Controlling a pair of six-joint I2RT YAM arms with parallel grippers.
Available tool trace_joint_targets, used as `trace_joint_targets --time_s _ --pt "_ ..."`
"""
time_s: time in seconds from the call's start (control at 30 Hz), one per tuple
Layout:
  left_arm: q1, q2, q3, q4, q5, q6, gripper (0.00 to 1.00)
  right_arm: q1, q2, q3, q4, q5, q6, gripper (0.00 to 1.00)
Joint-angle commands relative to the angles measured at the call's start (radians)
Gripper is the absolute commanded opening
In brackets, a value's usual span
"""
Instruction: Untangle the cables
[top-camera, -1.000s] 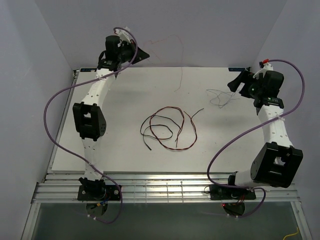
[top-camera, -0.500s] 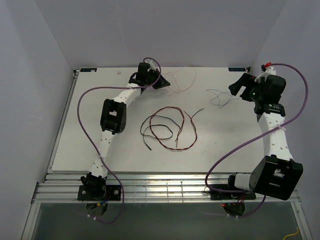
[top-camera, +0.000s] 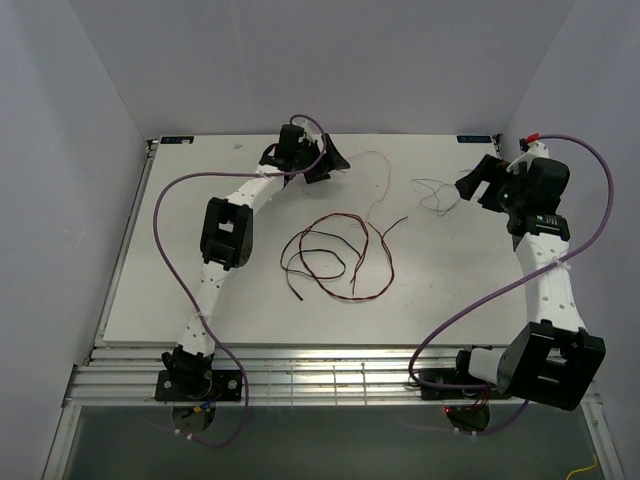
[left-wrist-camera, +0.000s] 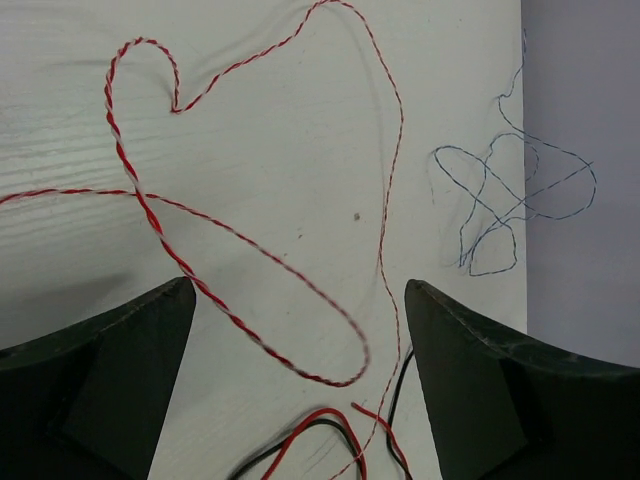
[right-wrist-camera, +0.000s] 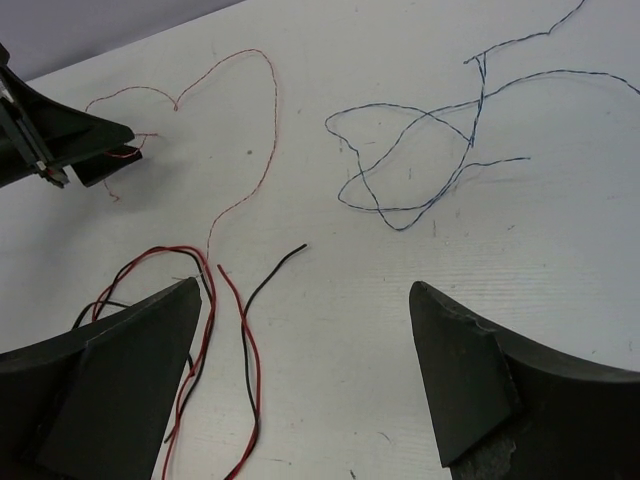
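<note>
The black cable's bend lies to the left of the red and black ring, closer to my base than my left gripper is, so my left gripper needs to lift and go back first, then lower onto the bend.
The cables lie spread over the white table. A red and black tangle sits in the middle. A thin pale pink twisted wire lies loose behind it, and a pale blue-grey wire is at the back right. My left gripper hovers open over the pink wire's loops, holding nothing. My right gripper is open too, above bare table between the red and black ends and the blue-grey wire.
Pale walls close in the table at the back and both sides. Purple hoses arc off each arm. A slatted rail runs along the near edge by the arm bases.
The left arm swung from the back left corner toward the middle with the pink wire, then opened; the wire now lies loose on the table. The right gripper shifted slightly toward the front.
</note>
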Motion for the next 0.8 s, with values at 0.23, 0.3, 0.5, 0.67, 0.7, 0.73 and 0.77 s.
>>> trace_joint_targets --time_s 0.23,0.3,0.5,0.67,0.7,0.73,0.77 --pt "-0.081 -0.437 -0.079 -0.251 -0.236 0.281 0.98 0.187 -0.105 -0.036 -0.104 0.109 -0.066 0.90" --pt "-0.096 -0.529 -0.166 -0.274 -0.268 0.301 0.98 0.259 -0.111 -0.051 -0.114 0.129 -0.080 0.90" --pt "-0.118 -0.726 -0.470 -0.349 -0.350 0.396 0.98 0.319 -0.128 -0.099 -0.107 0.117 -0.101 0.90" --pt "-0.118 -0.867 -0.761 -0.401 -0.503 0.442 0.98 0.320 -0.137 -0.125 -0.137 0.109 -0.126 0.90" --pt "-0.118 -0.888 -0.798 -0.400 -0.491 0.444 0.98 0.320 -0.136 -0.128 -0.139 0.103 -0.127 0.90" --pt "-0.118 -0.910 -0.835 -0.392 -0.451 0.444 0.98 0.320 -0.123 -0.131 -0.140 0.097 -0.132 0.90" --pt "-0.118 -0.951 -0.911 -0.385 -0.418 0.442 0.98 0.320 -0.114 -0.124 -0.151 0.094 -0.136 0.90"
